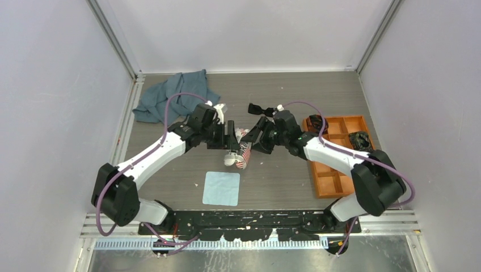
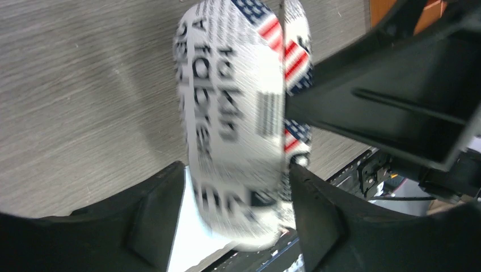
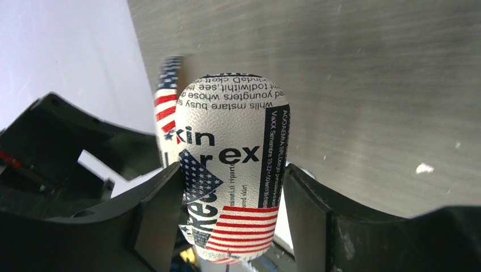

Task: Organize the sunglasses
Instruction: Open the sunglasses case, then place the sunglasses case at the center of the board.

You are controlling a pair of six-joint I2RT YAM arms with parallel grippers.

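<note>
I need to turn my right gripper next, then lower the case onto the bare tabletop by the light blue cloth and let it go there.
The white oval patterned case (image 1: 240,153), with dark print and red flag stripes, is held in the air above mid-table between both grippers. It seems to be in two halves, slightly apart. My right gripper (image 3: 232,170) is shut on it (image 3: 232,153), with both fingers against its sides. My left gripper (image 2: 231,171) is open around it (image 2: 232,113): the right finger (image 2: 317,221) touches it and a gap shows at the left finger (image 2: 153,215). A small glossy black item, apparently the sunglasses (image 1: 254,108), lies on the table just behind my right wrist. It is out of both wrist views.
A light blue cloth square (image 1: 221,188) lies near the front centre. A crumpled grey-blue cloth (image 1: 170,97) lies at the back left. An orange divided tray (image 1: 329,184) at the right holds black coiled bundles (image 1: 359,139). Walls close the table in on three sides.
</note>
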